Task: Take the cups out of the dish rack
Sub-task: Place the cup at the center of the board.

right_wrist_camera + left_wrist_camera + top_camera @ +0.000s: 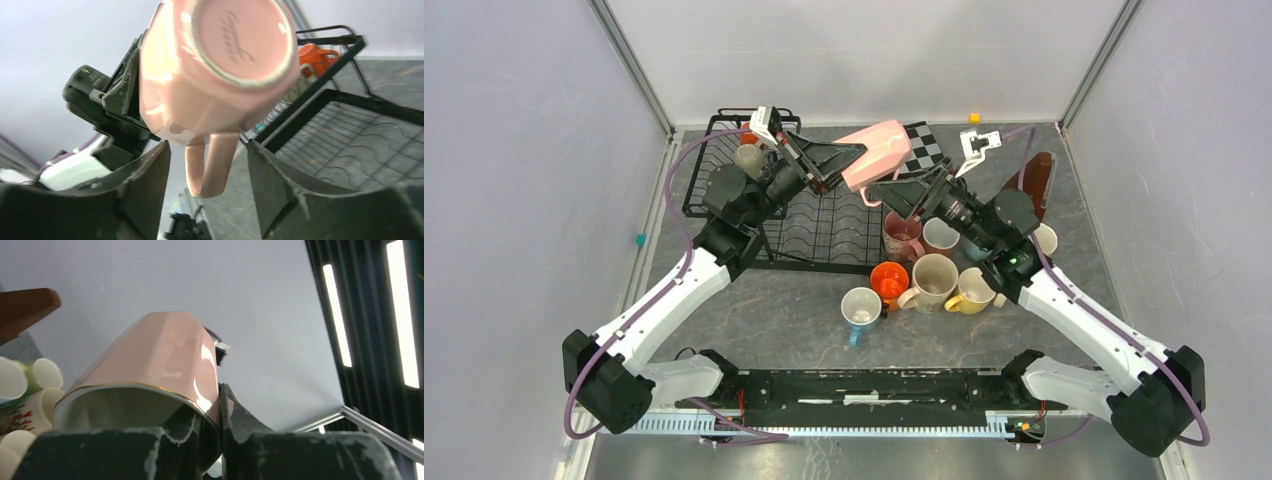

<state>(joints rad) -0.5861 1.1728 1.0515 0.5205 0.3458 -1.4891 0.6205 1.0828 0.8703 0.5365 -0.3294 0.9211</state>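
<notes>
The spot beside the blue-handled white cup is empty, so my left gripper should next move back and down to release the pink cup (879, 150) on the tabletop (910, 345) there.
A pink cup (879, 150) hangs tilted in the air over the right end of the black dish rack (724, 130). My left gripper (844, 165) is shut on its rim (160, 355), one finger inside and one outside the wall. My right gripper (207, 160) stands open, its fingers on either side of the cup's handle (212, 160) with gaps on both sides. An orange cup (749, 135) and a cream cup (747, 158) sit in the rack's far left corner. Several cups (934, 278) stand on the table right of the rack.
A black-and-white checkerboard (924, 145) lies behind the held cup. A brown object (1034, 180) lies at the back right. A white cup with a blue handle (861, 305) and an orange one (889, 280) stand nearest the front. Enclosure walls close in on both sides.
</notes>
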